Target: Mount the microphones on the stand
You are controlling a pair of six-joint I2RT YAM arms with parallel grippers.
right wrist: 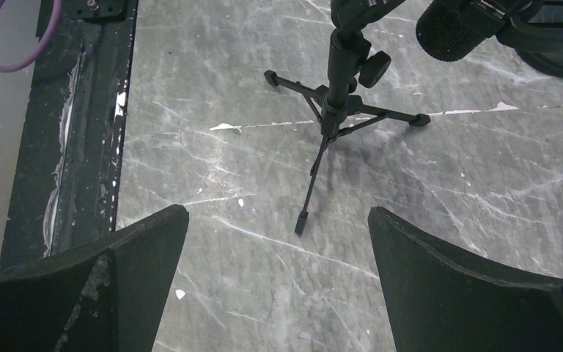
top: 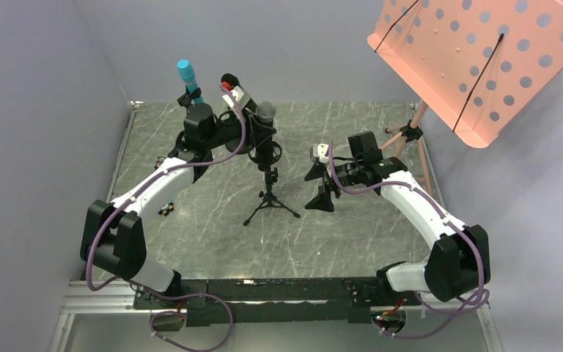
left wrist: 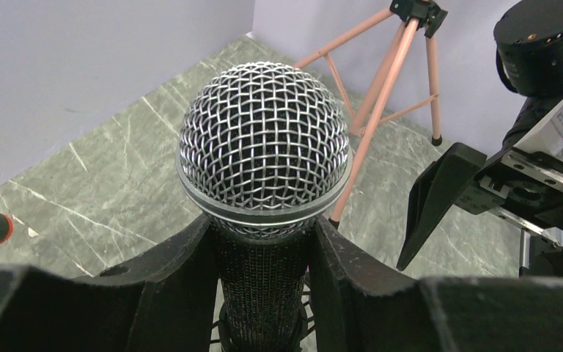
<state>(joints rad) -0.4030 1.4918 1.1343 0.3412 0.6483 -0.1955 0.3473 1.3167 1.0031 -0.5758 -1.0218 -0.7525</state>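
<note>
The black microphone in my left gripper should go deeper into the stand's round holder point(top: 275, 152) point(left wrist: 302, 323) next, and then I will let go. The holder is below my gripper, around the microphone's raised body.
The black microphone with the silver-grey mesh head point(top: 265, 111) stands upright over the small black tripod stand point(top: 269, 196). My left gripper point(top: 253, 130) is shut on its black body just under the head point(left wrist: 264, 158), with a finger point(left wrist: 172, 271) on each side. Its lower end point(right wrist: 447, 29) shows beside the stand's pole point(right wrist: 343, 59); I cannot tell if it sits in the clip. The turquoise microphone point(top: 185, 73) and the orange-capped black one point(top: 229, 82) stick up behind my left wrist. My right gripper point(top: 319, 189) is open and empty above the table point(right wrist: 278, 220).
A pink perforated music stand point(top: 476, 59) on a pink tripod point(left wrist: 381, 81) stands at the back right, close behind my right arm. A small dark object point(top: 166, 209) lies on the table by my left forearm. Grey walls close in on three sides.
</note>
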